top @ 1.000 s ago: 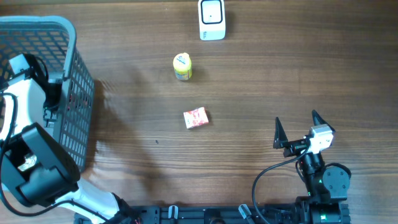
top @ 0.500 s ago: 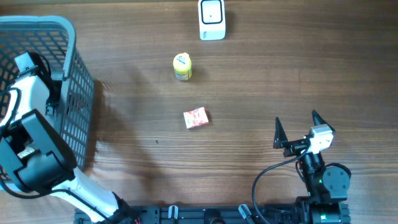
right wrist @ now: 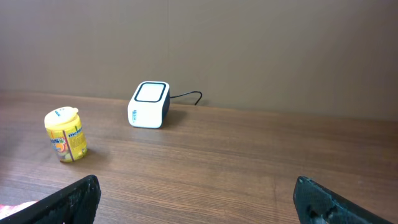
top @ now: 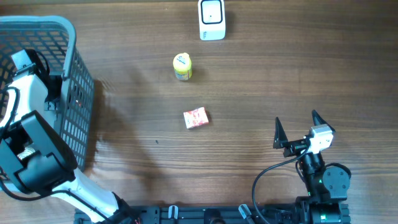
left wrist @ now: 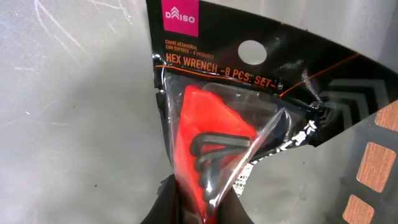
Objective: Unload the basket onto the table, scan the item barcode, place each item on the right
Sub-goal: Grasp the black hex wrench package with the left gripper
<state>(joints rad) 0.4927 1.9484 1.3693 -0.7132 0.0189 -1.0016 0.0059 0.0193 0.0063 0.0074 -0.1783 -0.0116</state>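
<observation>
I will next lift the clear pack over the basket's side with my left gripper. Then I will lower it and release it on bare tabletop [top: 165, 113] beside the red packet, to the packet's left in the overhead view.
A Daiso hex wrench set [left wrist: 217, 130], red holder and black keys in a clear pack, lies on the grey basket floor in the left wrist view. My left gripper [left wrist: 199, 206] is shut on the pack's lower end, one dark finger on each side. A small white barcode patch [left wrist: 241, 179] shows by the right finger. From overhead, the left arm [top: 28, 81] reaches down into the basket [top: 78, 112], hiding its gripper and the pack. The white scanner [top: 212, 20] [right wrist: 149, 104] stands at the far table edge. My right gripper [top: 295, 129] [right wrist: 199, 202] rests open and holds nothing at the near right.
A yellow bottle [top: 182, 66] [right wrist: 66, 134] stands below the scanner. A small red packet [top: 196, 117] lies mid-table. The grey mesh basket takes up the left edge, with its tall wall between the left arm and the table.
My left gripper has gone from open to shut on the hex wrench set, and the left arm shifted slightly inside the basket. The right arm has not moved.
</observation>
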